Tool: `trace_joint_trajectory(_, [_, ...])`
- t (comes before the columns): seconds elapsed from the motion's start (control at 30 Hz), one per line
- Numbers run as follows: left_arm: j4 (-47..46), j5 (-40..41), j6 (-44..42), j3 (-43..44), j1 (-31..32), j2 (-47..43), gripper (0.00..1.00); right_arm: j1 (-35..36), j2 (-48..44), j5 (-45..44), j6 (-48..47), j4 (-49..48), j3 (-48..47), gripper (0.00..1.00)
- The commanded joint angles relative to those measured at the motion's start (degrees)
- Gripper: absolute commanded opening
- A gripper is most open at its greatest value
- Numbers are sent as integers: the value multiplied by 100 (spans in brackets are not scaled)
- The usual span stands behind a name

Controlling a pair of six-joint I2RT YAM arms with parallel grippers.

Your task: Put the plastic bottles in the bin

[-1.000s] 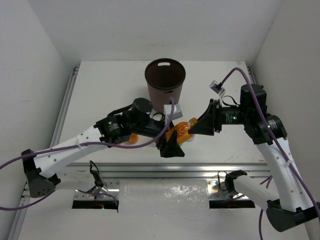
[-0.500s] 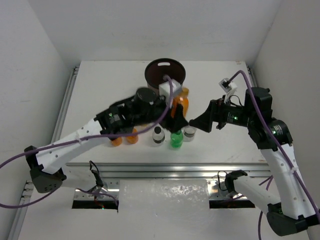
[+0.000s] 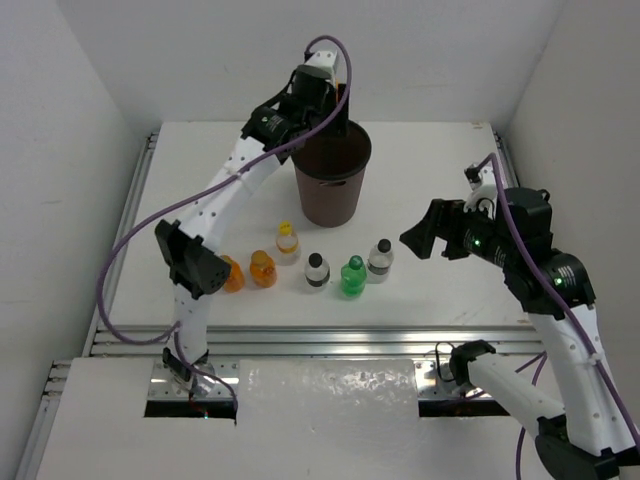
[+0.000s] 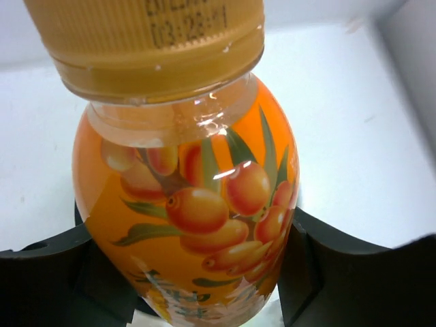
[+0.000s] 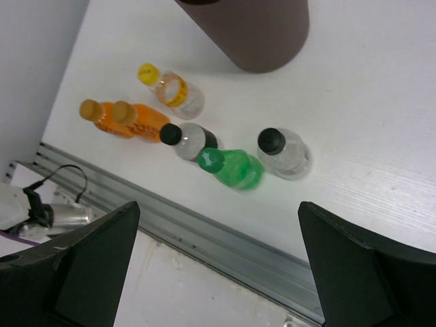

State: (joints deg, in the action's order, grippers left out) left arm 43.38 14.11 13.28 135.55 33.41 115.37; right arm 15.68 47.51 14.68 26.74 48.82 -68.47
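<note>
The clear end bottle stands nearest my right gripper, so I should move that gripper down and to the left in the top view onto the bottle's dark cap.
My left gripper (image 4: pixel 191 276) is shut on an orange bottle (image 4: pixel 194 204) with a berry label and an orange cap. From above, the left gripper (image 3: pixel 330 105) hangs over the back rim of the dark brown bin (image 3: pixel 330 185); its bottle is hidden there. Several plastic bottles stand in front of the bin: two orange (image 3: pixel 262 268) (image 3: pixel 232 274), a clear one with a yellow cap (image 3: pixel 287 241), two clear with dark labels (image 3: pixel 317 270) (image 3: pixel 379 259), and a green one (image 3: pixel 352 276). My right gripper (image 3: pixel 418 236) is open and empty, right of the row.
White walls close in the table on the left, back and right. A metal rail (image 3: pixel 320 338) runs along the near edge, and another (image 3: pixel 130 215) along the left side. The right wrist view shows the bin (image 5: pixel 255 34) behind the row of bottles.
My left arm has lifted the orange bottle from my right gripper up over the bin. My right gripper has opened, let go of that bottle, and drawn back to the right.
</note>
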Motion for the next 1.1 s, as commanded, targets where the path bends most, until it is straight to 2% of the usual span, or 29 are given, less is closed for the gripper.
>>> trace_joint_trajectory(0.0, [533, -38, -71, 79, -299, 205, 11, 22, 197, -272, -283, 92, -53, 99])
trace_joint_trajectory(0.07, [181, -180, -71, -377, -370, 100, 17, 14, 259, -343, -371, 102, -27, 99])
trace_joint_trajectory(0.13, [84, -364, -115, -380, -379, 64, 30, 23, 346, -247, -380, 23, 70, 99])
trace_joint_trajectory(0.17, [136, -513, -115, -249, -388, 177, 49, 14, 373, -185, -372, -38, 114, 99])
trace_joint_trajectory(0.23, [328, -585, -89, 171, -379, 319, 63, 23, 487, 8, -380, -91, 219, 99])
trace_joint_trajectory(0.27, [329, -593, -80, 226, -388, 337, 75, 23, 531, 44, -372, -118, 255, 99])
trace_joint_trajectory(0.3, [303, -663, -88, 235, -388, 311, 97, 23, 566, 53, -363, -144, 298, 99])
trace_joint_trajectory(0.4, [-12, -874, -54, -80, -379, 74, 100, 23, 759, 105, -371, -241, 404, 99])
trace_joint_trajectory(0.5, [-57, -1226, 17, -99, -379, -163, 100, 23, 857, 185, -267, -827, 746, 99])
trace_joint_trajectory(0.63, [-57, -1244, 210, -475, -370, -776, 100, 110, 1215, -157, -274, -1408, 1194, 99])
trace_joint_trajectory(0.73, [-416, -1305, 394, -1598, -335, -1831, 100, 557, 1647, -553, -389, -1700, 1265, 97])
trace_joint_trajectory(0.77, [-792, -1384, 412, -2411, -326, -2165, 100, 663, 1735, -797, -406, -1770, 1274, 96])
trace_joint_trajectory(0.83, [-1197, -1384, 518, -3502, -274, -3062, 100, 892, 1998, -1236, -486, -1884, 1283, 94])
trace_joint_trajectory(0.97, [-1507, -1524, 649, -4842, -203, -4388, 99, 1016, 2245, -1450, -556, -2244, 1432, 91])
trace_joint_trajectory(1.07, [-1665, -1621, 676, -5695, -159, -4873, 100, 1077, 2456, -1660, -565, -2368, 1538, 88])
